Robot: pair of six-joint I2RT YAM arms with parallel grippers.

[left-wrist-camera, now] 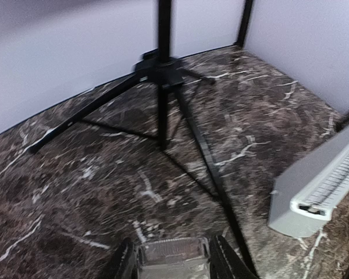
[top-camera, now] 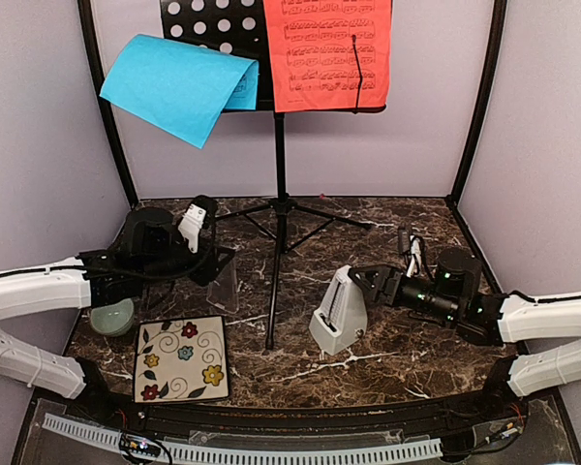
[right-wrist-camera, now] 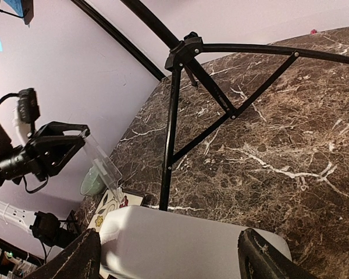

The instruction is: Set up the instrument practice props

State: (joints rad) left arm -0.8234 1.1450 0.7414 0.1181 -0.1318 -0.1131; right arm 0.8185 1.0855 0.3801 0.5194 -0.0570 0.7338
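Note:
The marble beyond the floral tile is an empty spot, so my left gripper should next move outward and down to let go of the clear plastic cover there.
The black music stand point(top-camera: 279, 208) stands on its tripod at mid-table. A blue sheet point(top-camera: 179, 85) droops off the left of its desk, and a red sheet point(top-camera: 327, 53) lies flat on the right. My right gripper point(top-camera: 360, 283) is shut on the whitish metronome point(top-camera: 337, 312), right of the stand's near leg. In the right wrist view the metronome point(right-wrist-camera: 186, 238) fills the span between the fingers of that gripper point(right-wrist-camera: 168, 256). My left gripper point(top-camera: 213, 263) is shut on a clear plastic cover point(top-camera: 226, 291). The left wrist view shows that cover point(left-wrist-camera: 173, 264) between the fingers of the left gripper point(left-wrist-camera: 170, 251).
A floral tile point(top-camera: 181, 358) lies at the front left. A pale green bowl point(top-camera: 111, 317) sits beside it under the left arm. Tripod legs point(left-wrist-camera: 206, 157) spread across the dark marble table point(top-camera: 407, 363). Black frame posts and lilac walls close the back and sides.

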